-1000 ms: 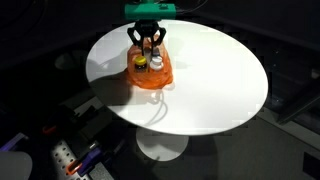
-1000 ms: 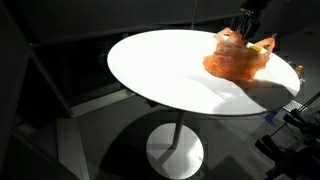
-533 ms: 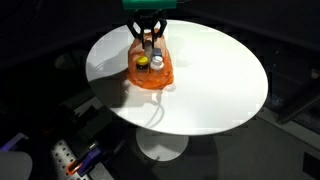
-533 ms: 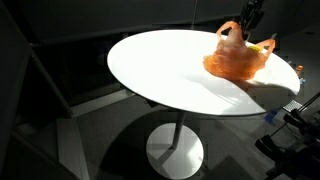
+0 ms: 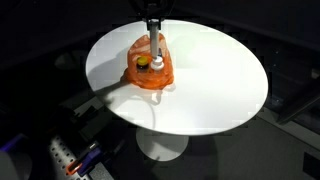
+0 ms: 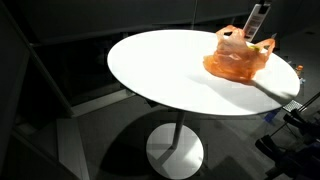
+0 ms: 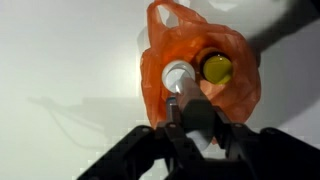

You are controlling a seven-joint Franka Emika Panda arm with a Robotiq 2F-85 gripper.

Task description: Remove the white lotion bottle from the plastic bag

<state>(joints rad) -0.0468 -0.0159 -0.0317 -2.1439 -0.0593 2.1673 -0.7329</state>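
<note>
The bottle still hangs over the orange bag (image 5: 152,72), so I will move my gripper past the bag's edge, then down to the bare tabletop beside it, and release.
An orange plastic bag (image 5: 152,72) lies on the round white table (image 5: 220,80); it also shows in the other exterior view (image 6: 236,60) and in the wrist view (image 7: 240,95). My gripper (image 7: 195,107) is shut on the white lotion bottle (image 7: 178,78) and holds it upright, mostly lifted above the bag's opening. In both exterior views the bottle (image 5: 155,44) (image 6: 256,22) hangs over the bag, with the gripper (image 5: 153,20) at the top edge of the picture. A yellow-capped item (image 7: 217,68) stays inside the bag.
The table edge (image 6: 160,90) drops off to a dark floor. A perforated plate (image 5: 62,157) and clamps lie on the floor below. The yellow-capped item also shows in the exterior views (image 5: 143,62) (image 6: 268,44).
My gripper has risen straight up out of the bag, carrying the white lotion bottle with it. The bag has stayed on the table.
</note>
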